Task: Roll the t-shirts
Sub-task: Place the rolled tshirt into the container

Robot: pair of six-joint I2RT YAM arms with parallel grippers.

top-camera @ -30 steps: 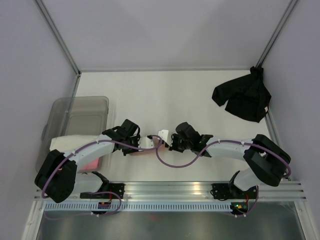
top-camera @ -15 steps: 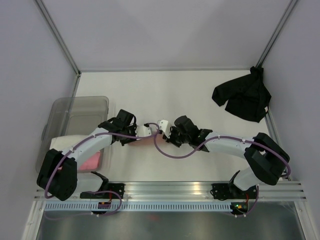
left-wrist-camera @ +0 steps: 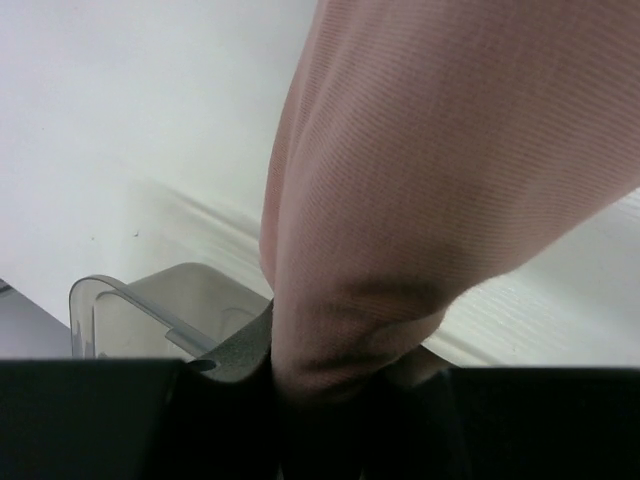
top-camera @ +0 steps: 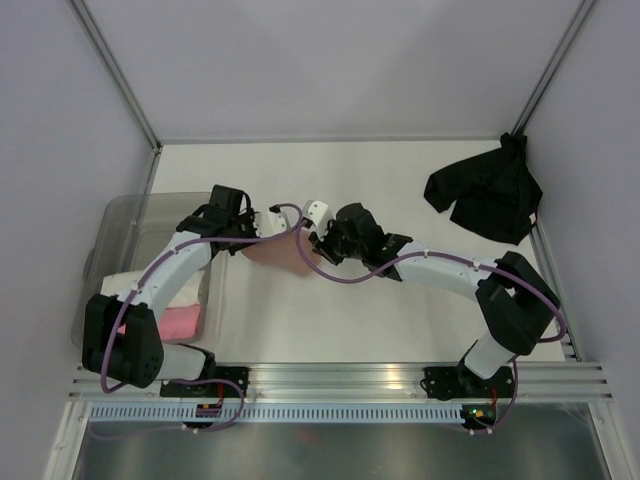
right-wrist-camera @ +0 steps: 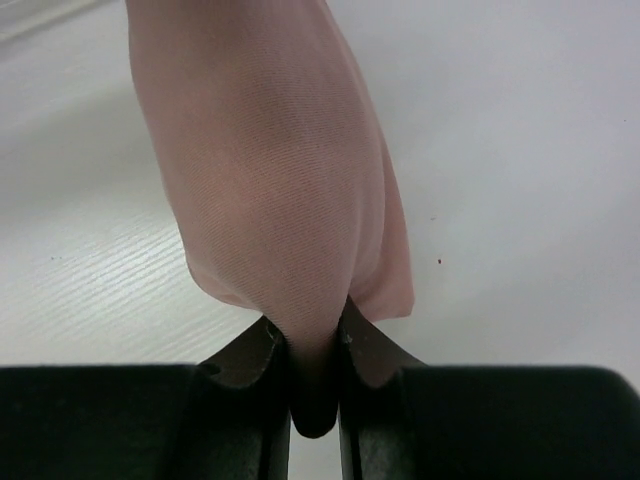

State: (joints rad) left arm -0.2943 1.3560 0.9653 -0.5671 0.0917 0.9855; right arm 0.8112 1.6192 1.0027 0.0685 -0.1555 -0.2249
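Note:
The t-shirt in my left gripper goes left in the top view next, to the bin's empty space beyond the cream roll, then down for release.
The salmon-pink t-shirt (top-camera: 280, 249) hangs bunched between my two grippers above the table's middle left. My left gripper (top-camera: 262, 226) is shut on one end of it; in the left wrist view the cloth (left-wrist-camera: 420, 180) fills the jaws. My right gripper (top-camera: 314, 240) is shut on the other end, and its fingers (right-wrist-camera: 365, 350) pinch the pink cloth (right-wrist-camera: 270, 190). The black t-shirt (top-camera: 487, 192) lies crumpled at the far right. A cream roll (top-camera: 128, 284) and a bright pink roll (top-camera: 182, 322) lie in the bin. The chest print is hidden.
The translucent grey plastic bin (top-camera: 160, 215) stands at the left edge, just left of my left gripper; its rim shows in the left wrist view (left-wrist-camera: 110, 295). Frame posts stand at the back corners. A metal rail runs along the near edge.
Both grippers have moved away from the near edge and leftward toward the bin, carrying the salmon-pink t-shirt between them. More of the cloth now hangs in view.

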